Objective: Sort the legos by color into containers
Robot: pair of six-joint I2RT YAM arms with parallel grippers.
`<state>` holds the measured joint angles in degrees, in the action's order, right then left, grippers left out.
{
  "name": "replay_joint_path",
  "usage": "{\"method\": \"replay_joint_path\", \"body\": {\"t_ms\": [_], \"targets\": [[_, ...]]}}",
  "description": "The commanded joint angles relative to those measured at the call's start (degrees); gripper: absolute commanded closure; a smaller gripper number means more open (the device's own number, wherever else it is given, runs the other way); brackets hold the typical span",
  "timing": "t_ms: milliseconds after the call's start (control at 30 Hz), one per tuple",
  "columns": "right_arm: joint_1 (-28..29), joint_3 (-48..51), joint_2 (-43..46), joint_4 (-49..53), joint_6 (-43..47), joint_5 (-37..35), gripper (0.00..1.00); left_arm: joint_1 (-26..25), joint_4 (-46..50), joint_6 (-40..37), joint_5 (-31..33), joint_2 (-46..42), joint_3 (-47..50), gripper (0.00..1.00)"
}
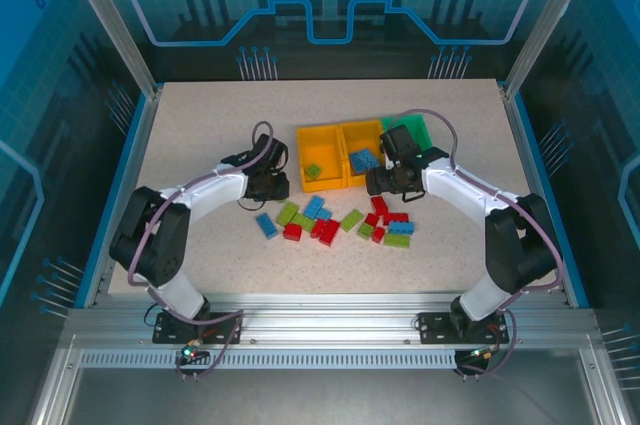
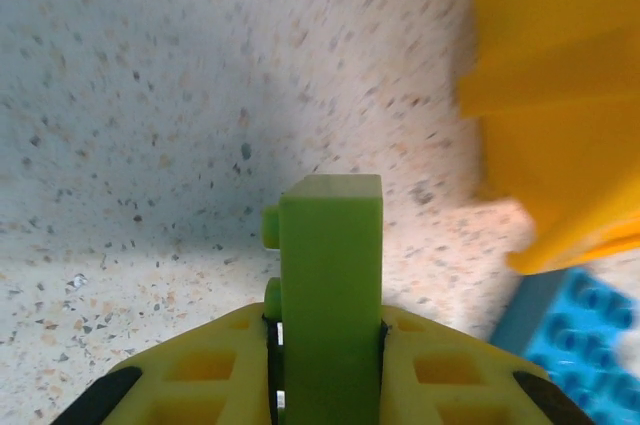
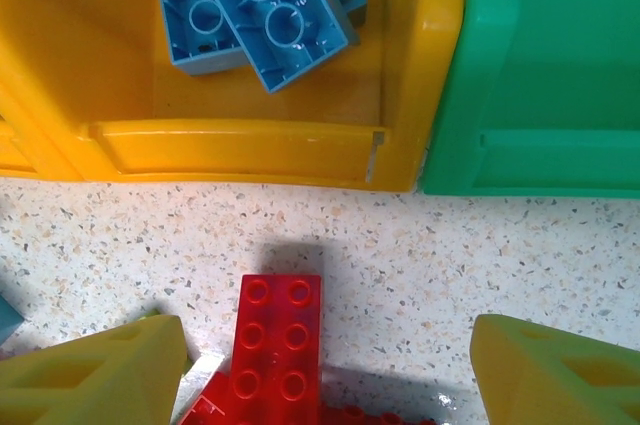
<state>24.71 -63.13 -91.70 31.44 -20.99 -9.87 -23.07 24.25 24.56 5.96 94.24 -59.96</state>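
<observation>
The robot's right gripper should move back and down, with its fingers on either side of the long sides of the red lego by the middle bin, since the lego lies lengthwise below the gripper and slightly back.
My left gripper (image 2: 325, 335) is shut on a lime green lego (image 2: 330, 265), which stands upright between the pads just left of the orange-yellow container (image 2: 560, 95). From above, this gripper (image 1: 268, 186) sits beside the left bin (image 1: 304, 137), which holds one green lego (image 1: 313, 171). My right gripper (image 3: 320, 370) is open above a red lego (image 3: 280, 340), just in front of the middle bin (image 3: 230, 150). That bin holds blue legos (image 3: 260, 0). The green container (image 3: 550, 65) is to its right. Seen from above, the right gripper (image 1: 379, 183) hovers at the far edge of the loose legos (image 1: 340, 222).
Red, blue and green bricks lie scattered across the table's middle, between the two arms. A blue brick (image 2: 575, 335) lies close to my left gripper's right side. The table (image 1: 200, 125) is bare to the left and behind the bins.
</observation>
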Motion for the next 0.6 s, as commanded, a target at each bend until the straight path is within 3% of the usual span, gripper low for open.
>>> {"method": "replay_joint_path", "body": {"t_ms": [0,133,300,567], "targets": [[-0.37,1.12,1.92,-0.37,-0.80,0.66,0.23,-0.69,-1.10,2.29,0.02,-4.70,-4.04,0.79],[0.22,1.55,2.22,-1.10,-1.12,1.13,0.23,-3.13,-4.40,1.45,-1.99,-4.17,-8.70,0.77],[1.45,2.07,2.66,-1.89,-0.81,1.82,0.23,-4.61,-3.61,1.36,-5.50,4.14,-17.53,0.73],[3.90,3.30,4.14,-0.72,1.82,2.14,0.23,-4.61,-3.60,2.75,-5.78,13.69,-23.99,0.70]]}}
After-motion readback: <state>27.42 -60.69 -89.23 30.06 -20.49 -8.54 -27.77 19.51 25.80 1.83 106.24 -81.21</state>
